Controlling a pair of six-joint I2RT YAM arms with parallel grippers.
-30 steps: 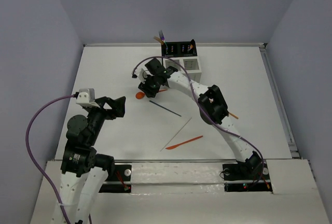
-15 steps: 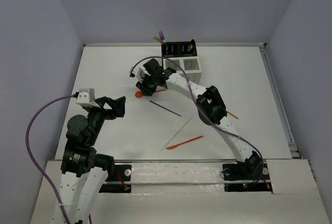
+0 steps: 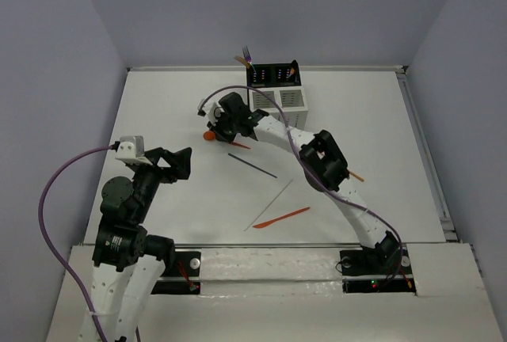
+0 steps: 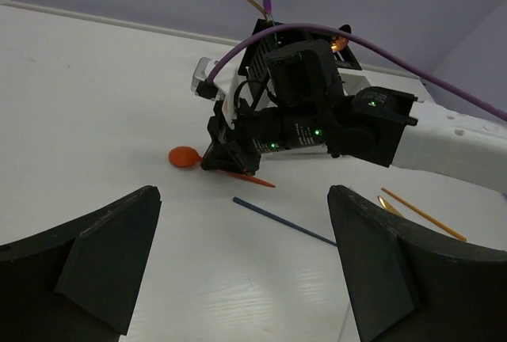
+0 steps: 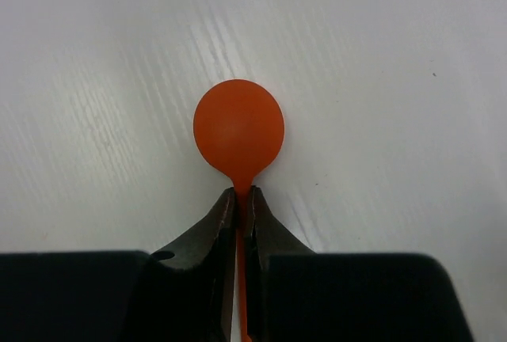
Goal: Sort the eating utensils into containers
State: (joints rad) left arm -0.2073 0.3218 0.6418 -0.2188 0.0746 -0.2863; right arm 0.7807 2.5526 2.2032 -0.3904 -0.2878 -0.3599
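Observation:
I'll lift my right gripper outward, turn the held spoon (image 3: pixel 209 135) upright in the black container's fork-free section (image 3: pixel 283 75) and release it, since a rounded orange utensil already stands there.
My right gripper (image 3: pixel 219 131) is shut on the neck of an orange spoon (image 3: pixel 209 135), just behind its round bowl (image 5: pixel 238 127). In the right wrist view the fingertips (image 5: pixel 226 207) pinch the thin handle. The spoon lies at table level, also seen in the left wrist view (image 4: pixel 184 157). My left gripper (image 3: pixel 184 163) is open and empty, to the left of the loose utensils. A dark blue chopstick (image 3: pixel 252 165), a silver chopstick (image 3: pixel 273 199) and an orange knife (image 3: pixel 282 217) lie mid-table. The containers (image 3: pixel 275 86) stand at the back, with some utensils in them.
An orange chopstick (image 3: pixel 354 174) and a gold utensil (image 4: pixel 388 205) lie beside the right arm's elbow. The purple cable (image 3: pixel 273 108) arcs over the right arm. Walls close the table at left, back and right.
My right gripper has moved a little toward the back of the table, carrying the orange spoon with it. The left arm has not moved.

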